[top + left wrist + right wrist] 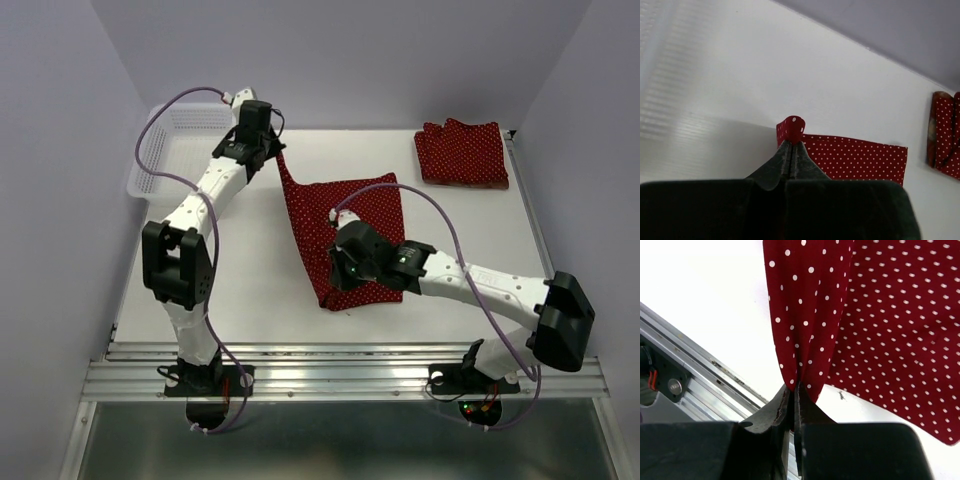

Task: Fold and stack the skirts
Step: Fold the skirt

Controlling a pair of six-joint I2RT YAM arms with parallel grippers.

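I will next carry the skirt's raised corner to the skirt's flat far corner (393, 179) (903, 150), then lower and release it. That spot is below my left gripper and to its right in the top view.
A dark red skirt with tiny white dots (345, 235) lies spread across the middle of the table. My left gripper (270, 152) is shut on its far left corner (791, 129) and holds that corner up off the table. My right gripper (340, 262) is shut on the skirt's near edge (799, 371), and the cloth rises from its fingertips in a bunched fold. A second dotted skirt (462, 152) lies folded at the far right of the table, seen also in the left wrist view at the right edge (945, 135).
A white lattice basket (180, 145) stands at the far left corner, behind my left arm. The metal rail (340, 372) runs along the table's near edge, close under my right gripper (715, 375). Walls close in the left, back and right sides.
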